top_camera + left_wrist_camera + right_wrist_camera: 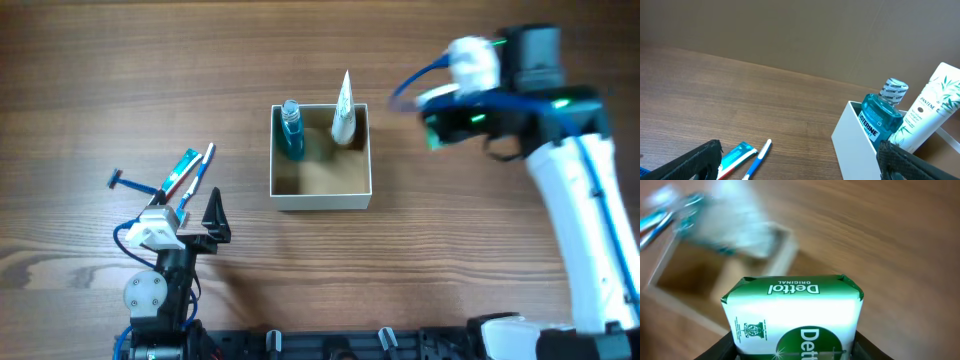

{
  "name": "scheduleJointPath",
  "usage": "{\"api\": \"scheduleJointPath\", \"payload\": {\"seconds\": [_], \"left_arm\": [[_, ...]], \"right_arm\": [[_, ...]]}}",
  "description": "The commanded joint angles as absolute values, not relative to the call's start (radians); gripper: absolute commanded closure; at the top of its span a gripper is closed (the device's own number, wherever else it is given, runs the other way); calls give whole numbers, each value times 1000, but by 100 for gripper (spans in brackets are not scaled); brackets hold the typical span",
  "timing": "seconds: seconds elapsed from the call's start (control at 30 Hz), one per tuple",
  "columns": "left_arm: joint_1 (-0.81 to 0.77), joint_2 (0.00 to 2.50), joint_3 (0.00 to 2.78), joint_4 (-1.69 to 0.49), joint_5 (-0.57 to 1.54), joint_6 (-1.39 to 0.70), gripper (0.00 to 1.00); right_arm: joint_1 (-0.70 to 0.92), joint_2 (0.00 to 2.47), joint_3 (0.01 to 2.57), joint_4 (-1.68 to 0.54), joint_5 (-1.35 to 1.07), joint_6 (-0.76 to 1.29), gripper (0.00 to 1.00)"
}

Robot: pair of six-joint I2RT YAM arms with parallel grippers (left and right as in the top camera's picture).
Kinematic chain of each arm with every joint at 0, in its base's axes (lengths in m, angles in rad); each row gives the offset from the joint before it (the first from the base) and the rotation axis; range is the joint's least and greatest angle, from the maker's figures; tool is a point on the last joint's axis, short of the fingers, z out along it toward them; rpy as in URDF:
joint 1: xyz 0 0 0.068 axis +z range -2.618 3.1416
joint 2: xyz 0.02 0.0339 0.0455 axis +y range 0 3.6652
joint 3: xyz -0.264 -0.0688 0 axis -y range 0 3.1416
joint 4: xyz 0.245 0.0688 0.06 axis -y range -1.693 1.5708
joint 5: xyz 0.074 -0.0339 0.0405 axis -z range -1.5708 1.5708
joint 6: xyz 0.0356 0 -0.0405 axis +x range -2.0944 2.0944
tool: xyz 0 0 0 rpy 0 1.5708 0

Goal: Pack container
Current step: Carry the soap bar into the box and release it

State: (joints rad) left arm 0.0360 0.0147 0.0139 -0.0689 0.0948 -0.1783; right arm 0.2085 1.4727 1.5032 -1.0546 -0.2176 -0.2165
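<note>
The right gripper goes left in the overhead view over the container's empty bottom next, then down to release the soap pack (792, 310), since that bottom lies below the gripper.
The container (320, 201) is a square white box with a tan inside, at the table's middle. A blue Listerine bottle (291, 128) and a white Pantene tube (345, 115) stand along its far wall. The bottle (881, 119), tube (932, 107) and box wall (855, 145) also show in the left wrist view. My right gripper (790, 352) is shut on a green-and-white Dettol soap pack (792, 310), held in the air right of the container (785, 255). Overhead, this gripper (455, 115) is right of the box. My left gripper (190, 215) (797, 160) is open and empty, left of the box.
A toothpaste tube (180, 170) (737, 155), a blue-and-white toothbrush (197, 180) (757, 157) and a blue razor (125, 182) lie on the wooden table just beyond the left gripper. The near half of the container holds nothing.
</note>
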Motion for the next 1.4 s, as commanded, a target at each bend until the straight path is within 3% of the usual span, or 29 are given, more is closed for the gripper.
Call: {"api": "scheduleJointPath", "payload": {"seconds": [0.0,0.13,0.3,1.03,1.1,1.13,1.27,1.37], "left_arm": [[41,7,6,-68,85,-188,0],[41,7,6,-68,85,-188,0],[41,7,6,-68,85,-189,0],[41,7,6,-69,85,-189,0],[41,7,6,-69,85,-188,0],[41,7,6,-69,85,-188,0],[41,7,6,-69,85,-189,0],[41,7,6,-69,85,-188,0]], "right_arm": [[391,1442,1519,-1056,-126,-403,96],[563,1456,1517,-1043,-89,-472,96],[659,1481,1513,-1040,-63,-534,96],[678,1801,1480,-878,-113,-599,95],[678,1807,1480,-876,-113,-598,66],[678,1807,1480,-877,-113,-594,58],[678,1807,1480,-876,-113,-572,36],[678,1807,1480,-876,-113,-565,26]]}}
